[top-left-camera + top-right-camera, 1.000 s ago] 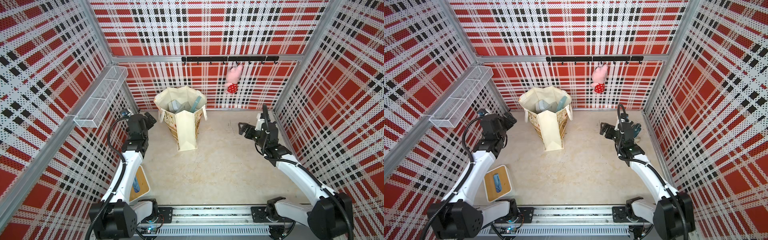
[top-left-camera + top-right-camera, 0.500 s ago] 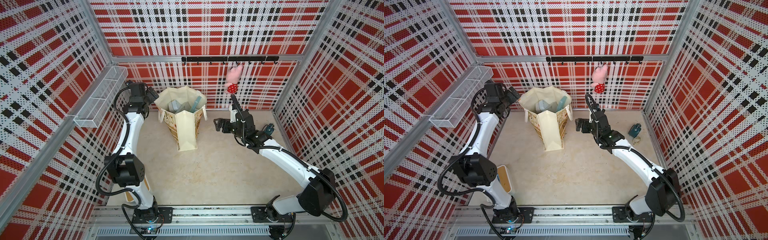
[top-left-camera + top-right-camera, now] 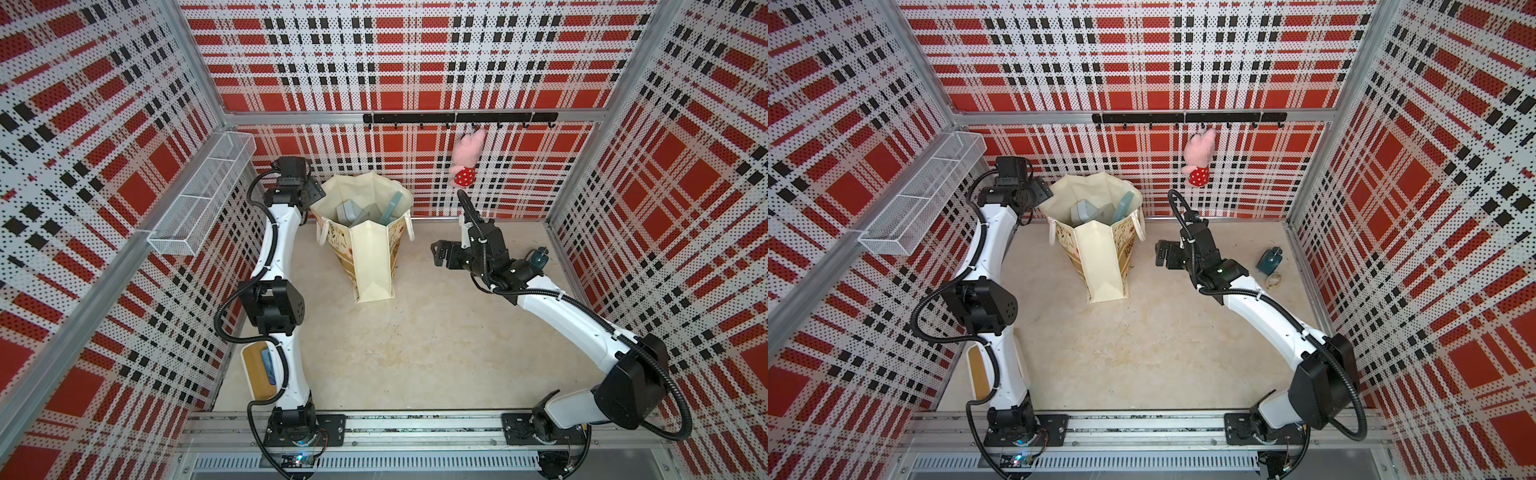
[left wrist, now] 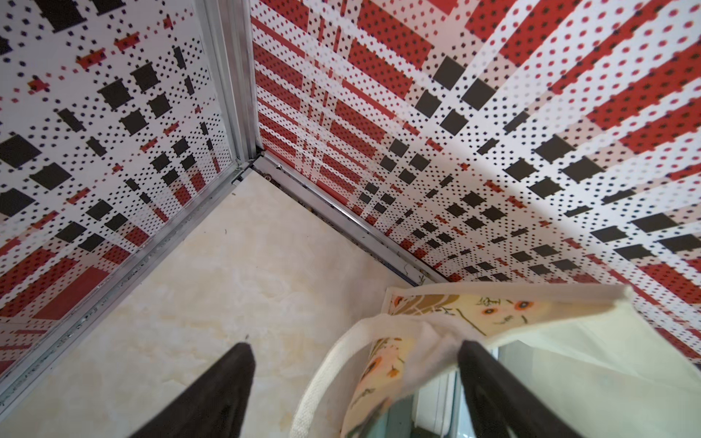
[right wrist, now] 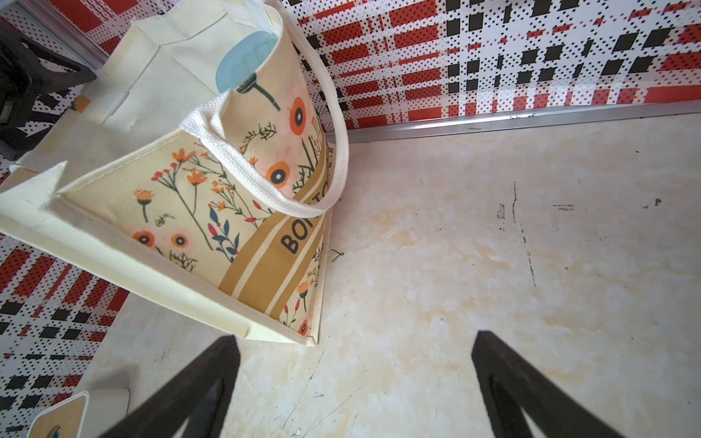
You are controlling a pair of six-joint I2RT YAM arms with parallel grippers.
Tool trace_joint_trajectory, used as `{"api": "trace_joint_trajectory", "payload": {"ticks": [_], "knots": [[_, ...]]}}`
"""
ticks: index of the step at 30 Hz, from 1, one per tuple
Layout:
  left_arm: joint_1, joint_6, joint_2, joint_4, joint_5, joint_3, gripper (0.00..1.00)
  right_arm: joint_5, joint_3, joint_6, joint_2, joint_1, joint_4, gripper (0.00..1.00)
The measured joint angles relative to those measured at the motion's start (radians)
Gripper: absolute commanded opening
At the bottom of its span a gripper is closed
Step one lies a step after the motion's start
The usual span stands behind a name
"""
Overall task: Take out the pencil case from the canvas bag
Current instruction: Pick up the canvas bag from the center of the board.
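Next, my left gripper eases slightly back and closes on the bag's flowered rim (image 4: 455, 311) beside the white handle, since that rim stands between its open fingers.
The canvas bag (image 3: 372, 257) (image 3: 1102, 266) stands upright at the back of the table, mouth open. Two grey-blue things (image 3: 349, 214) (image 3: 391, 206) show inside; which is the pencil case I cannot tell. My left gripper (image 3: 318, 193) (image 3: 1042, 193) is at the bag's left rim. In the left wrist view it (image 4: 354, 364) is open and straddles the flowered rim (image 4: 455, 311) and a white handle (image 4: 322, 379), one finger outside and one inside. My right gripper (image 3: 438, 253) (image 5: 354, 364) hangs open and empty above the table, right of the bag (image 5: 182, 212).
A white wire basket (image 3: 203, 199) hangs on the left wall. A pink plush toy (image 3: 467, 160) hangs from the black hook rail on the back wall. A small teal object (image 3: 1271, 259) and a rubber band (image 3: 1273, 281) lie near the right wall. A wood-topped box (image 3: 257, 370) sits behind my left arm.
Over the last second my left arm reached back to the bag's left rim, and its jaws have narrowed slightly. My right arm swung left toward the bag.
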Motion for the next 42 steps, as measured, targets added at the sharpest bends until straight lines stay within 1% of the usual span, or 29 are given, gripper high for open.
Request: {"api": "trace_joint_trajectory", "payload": {"ticks": [3, 6, 8, 15, 18, 21, 24, 28, 29, 32, 33, 35, 37, 38, 39, 42], "knots": [[-0.001, 0.004, 0.004, -0.008, 0.011, 0.005, 0.83, 0.001, 0.003, 0.000, 0.001, 0.000, -0.008, 1.00], [-0.002, 0.013, 0.004, -0.017, 0.022, 0.003, 0.89, 0.002, 0.003, 0.000, 0.002, 0.000, -0.014, 1.00], [-0.005, 0.015, 0.002, -0.023, 0.035, -0.002, 0.91, 0.003, 0.003, 0.000, 0.003, 0.000, -0.018, 1.00], [-0.008, 0.015, -0.043, -0.051, 0.079, -0.055, 0.91, 0.003, 0.004, 0.000, 0.013, 0.000, -0.025, 1.00], [-0.009, 0.016, -0.072, -0.054, 0.087, -0.075, 0.86, 0.002, 0.004, 0.000, 0.023, 0.000, -0.030, 1.00], [-0.010, 0.018, -0.092, -0.054, 0.087, -0.088, 0.78, 0.002, 0.005, 0.000, 0.027, 0.000, -0.034, 1.00], [-0.010, 0.023, -0.097, -0.054, 0.087, -0.097, 0.74, 0.002, 0.018, 0.001, 0.032, 0.000, -0.039, 1.00], [-0.010, 0.031, -0.095, -0.061, 0.090, -0.108, 0.62, 0.002, 0.034, 0.001, 0.034, 0.000, -0.042, 1.00], [-0.010, 0.033, -0.094, -0.061, 0.091, -0.108, 0.57, 0.002, 0.037, 0.001, 0.034, 0.000, -0.043, 0.99], [-0.010, 0.037, -0.090, -0.063, 0.093, -0.107, 0.39, 0.004, 0.039, 0.002, 0.036, 0.000, -0.053, 0.99], [-0.010, 0.037, -0.088, -0.065, 0.094, -0.105, 0.32, 0.006, 0.041, 0.003, 0.037, 0.000, -0.059, 0.98], [-0.010, 0.039, -0.082, -0.067, 0.094, -0.101, 0.21, 0.010, 0.048, 0.005, 0.040, 0.000, -0.068, 0.97], [-0.013, 0.045, -0.080, -0.070, 0.095, -0.096, 0.06, 0.015, 0.067, 0.010, 0.049, 0.000, -0.082, 0.97], [-0.014, 0.053, -0.079, -0.072, 0.097, -0.091, 0.01, 0.016, 0.081, 0.012, 0.055, 0.000, -0.088, 0.98], [-0.019, 0.065, -0.078, -0.077, 0.099, -0.083, 0.00, 0.018, 0.104, 0.014, 0.066, 0.000, -0.094, 0.99], [-0.041, 0.085, -0.078, -0.074, 0.116, -0.072, 0.00, 0.022, 0.196, 0.048, 0.112, 0.000, -0.099, 1.00]]}}
